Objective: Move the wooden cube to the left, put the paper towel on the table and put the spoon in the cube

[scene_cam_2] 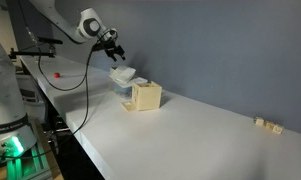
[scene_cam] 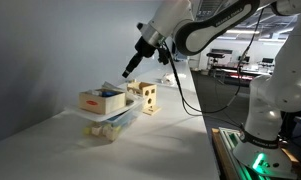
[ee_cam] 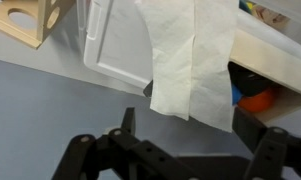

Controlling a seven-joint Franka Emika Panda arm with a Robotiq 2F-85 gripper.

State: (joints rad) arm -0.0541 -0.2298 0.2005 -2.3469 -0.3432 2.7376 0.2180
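Observation:
The robot should next bring its open gripper down onto the paper towel's hanging edge, since that edge is below the gripper, between its spread fingers.
The wooden cube with round holes stands on the white table beside a stack of containers; it also shows in an exterior view and at the top left of the wrist view. The white paper towel drapes over the edge of the stacked containers and also shows in an exterior view. My gripper is open and empty, its fingers apart just short of the towel's hanging edge. It hovers above the stack in both exterior views. I cannot make out a spoon.
A wooden tray with blue and orange items sits on a clear plastic box with a white lid. Small wooden blocks lie far along the table. A wall runs behind the table.

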